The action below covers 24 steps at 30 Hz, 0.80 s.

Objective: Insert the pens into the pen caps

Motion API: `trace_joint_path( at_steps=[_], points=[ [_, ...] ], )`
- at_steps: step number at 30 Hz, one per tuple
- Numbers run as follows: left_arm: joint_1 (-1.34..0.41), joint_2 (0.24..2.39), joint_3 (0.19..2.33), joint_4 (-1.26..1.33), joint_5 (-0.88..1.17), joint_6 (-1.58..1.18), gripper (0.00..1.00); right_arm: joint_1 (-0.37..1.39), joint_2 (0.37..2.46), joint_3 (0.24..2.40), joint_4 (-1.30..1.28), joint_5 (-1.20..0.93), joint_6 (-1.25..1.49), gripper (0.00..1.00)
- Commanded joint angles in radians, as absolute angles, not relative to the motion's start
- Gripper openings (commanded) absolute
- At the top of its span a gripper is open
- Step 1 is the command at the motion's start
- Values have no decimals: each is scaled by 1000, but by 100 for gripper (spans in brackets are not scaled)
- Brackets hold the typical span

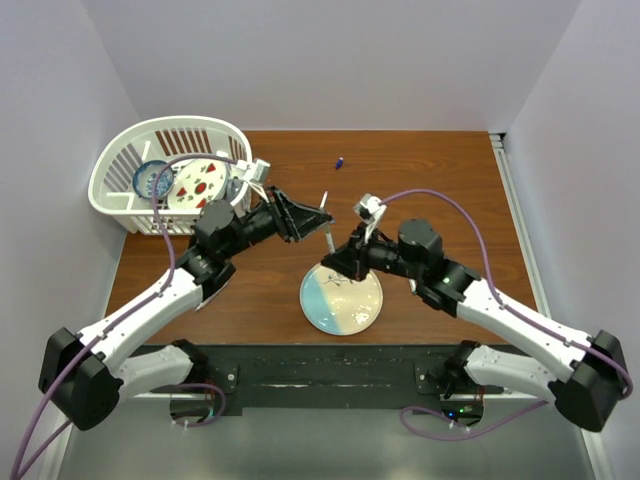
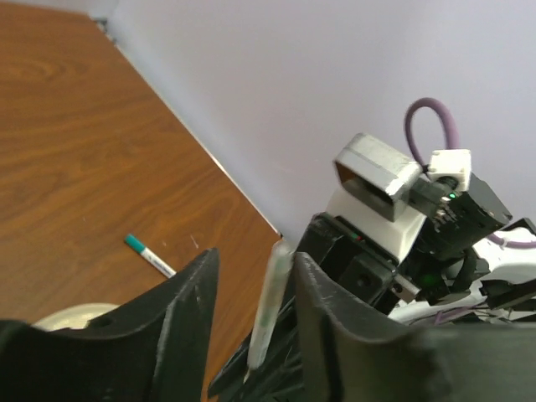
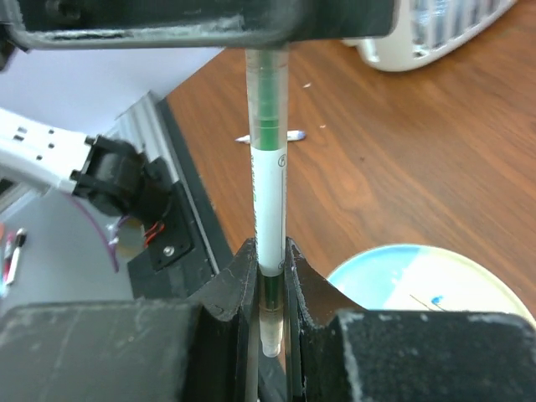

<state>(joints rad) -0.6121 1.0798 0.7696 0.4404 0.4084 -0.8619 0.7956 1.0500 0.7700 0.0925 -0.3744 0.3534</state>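
Note:
The pen is capped, so my right gripper will go down and to the right in the top view, onto the wood beside the plate, and let go of the pen.
A white pen (image 3: 270,201) with a green core stands nearly upright above the plate (image 1: 312,300). My right gripper (image 3: 270,251) is shut on its lower end, also seen in the top view (image 1: 336,258). A clear, green-tinted pen cap (image 3: 268,100) covers its upper end. My left gripper (image 2: 254,254) is open around that capped end (image 2: 272,293), which rests against the right finger with a gap on the left side; from above the left gripper (image 1: 320,213) meets the pen's top. A purple pen cap (image 1: 340,162) lies far back on the table.
A white basket (image 1: 120,160) holding dishes stands at the back left. A teal-capped pen (image 2: 151,255) lies on the wood beyond my left fingers. Another white pen (image 3: 270,136) lies on the table in the right wrist view. The wall runs along the table's edge.

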Motion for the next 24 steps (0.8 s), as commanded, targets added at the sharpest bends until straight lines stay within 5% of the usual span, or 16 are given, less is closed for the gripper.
trace_joint_path(
  at_steps=[1, 2, 5, 13, 24],
  points=[
    [-594, 1135, 854, 232, 511, -818, 52, 778, 936, 701, 92, -247, 383, 0],
    [-586, 1138, 861, 221, 508, -807, 56, 779, 919, 692, 63, -230, 391, 0],
    [-560, 1128, 877, 181, 494, -770, 100, 779, 887, 693, -118, -111, 411, 0],
    [-471, 1054, 913, -53, 273, -669, 100, 761, 1059, 742, -437, 248, 446, 1],
    [-430, 976, 902, -250, 9, -454, 100, 704, 1351, 834, -598, 405, 403, 8]
  ],
)
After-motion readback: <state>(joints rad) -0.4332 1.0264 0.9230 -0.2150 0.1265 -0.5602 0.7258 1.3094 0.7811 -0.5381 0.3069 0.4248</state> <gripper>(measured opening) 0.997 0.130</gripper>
